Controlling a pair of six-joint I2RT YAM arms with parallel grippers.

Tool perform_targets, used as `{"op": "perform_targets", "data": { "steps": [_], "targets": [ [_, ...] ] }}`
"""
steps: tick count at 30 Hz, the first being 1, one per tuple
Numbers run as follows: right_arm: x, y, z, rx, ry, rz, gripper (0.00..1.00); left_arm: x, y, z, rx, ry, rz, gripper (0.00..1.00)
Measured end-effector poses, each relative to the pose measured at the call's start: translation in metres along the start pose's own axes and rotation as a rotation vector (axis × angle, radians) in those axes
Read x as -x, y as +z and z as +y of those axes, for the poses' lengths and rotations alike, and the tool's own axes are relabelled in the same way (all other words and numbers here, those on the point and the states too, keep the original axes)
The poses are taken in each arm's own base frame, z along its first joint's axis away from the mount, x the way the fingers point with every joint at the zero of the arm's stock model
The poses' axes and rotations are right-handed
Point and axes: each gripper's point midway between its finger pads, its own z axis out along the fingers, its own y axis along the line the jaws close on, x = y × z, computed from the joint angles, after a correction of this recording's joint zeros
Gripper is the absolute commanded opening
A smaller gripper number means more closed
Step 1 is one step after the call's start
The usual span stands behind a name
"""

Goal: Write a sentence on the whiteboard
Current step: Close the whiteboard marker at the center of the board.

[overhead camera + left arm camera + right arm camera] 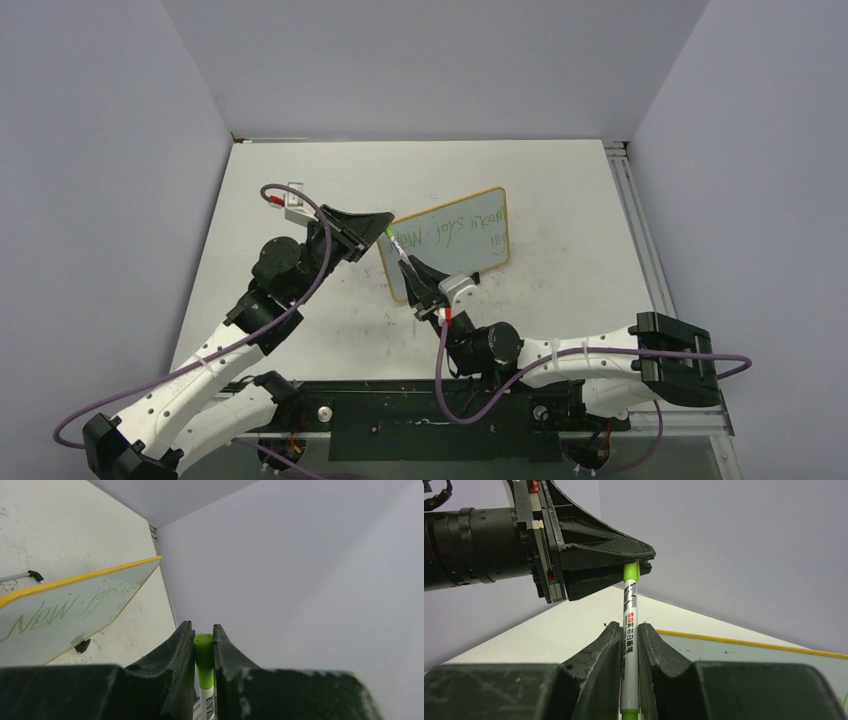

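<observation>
The bare tabletop in front of the whiteboard is lower and closer to the base, so I should next move my right gripper down and back toward the base to let go of the marker (402, 252).
The whiteboard (447, 243) stands tilted mid-table, with the green sentence (450, 232) starting "New joys" and a short second line. A white marker (402, 252) with green ends is held in the air in front of the board's left part, between both grippers. My left gripper (387, 224) is shut on its green cap end (203, 650). My right gripper (413, 268) is shut on the marker's white barrel (629, 625). The left wrist view shows the board (75, 605) and the writing (45, 617). The right wrist view shows the left gripper (639, 562) and the board's edge (749, 644).
A small white block (293, 197) with a red-tipped cable is part of my left arm's wrist. A metal rail (630, 200) runs along the table's right edge. Grey walls close in the back and both sides. The board's black foot (81, 645) rests on the scuffed tabletop.
</observation>
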Motion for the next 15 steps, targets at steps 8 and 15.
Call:
{"op": "perform_targets", "data": {
  "steps": [8, 15],
  "targets": [
    [0.0061, 0.0002, -0.0018, -0.010, 0.008, -0.021, 0.05, -0.0007, 0.0005, -0.0078, -0.023, -0.006, -0.044, 0.00],
    [0.0080, 0.0008, -0.0027, -0.014, 0.017, -0.029, 0.05, -0.0017, 0.0008, -0.0108, -0.031, -0.005, -0.069, 0.00]
  ]
}}
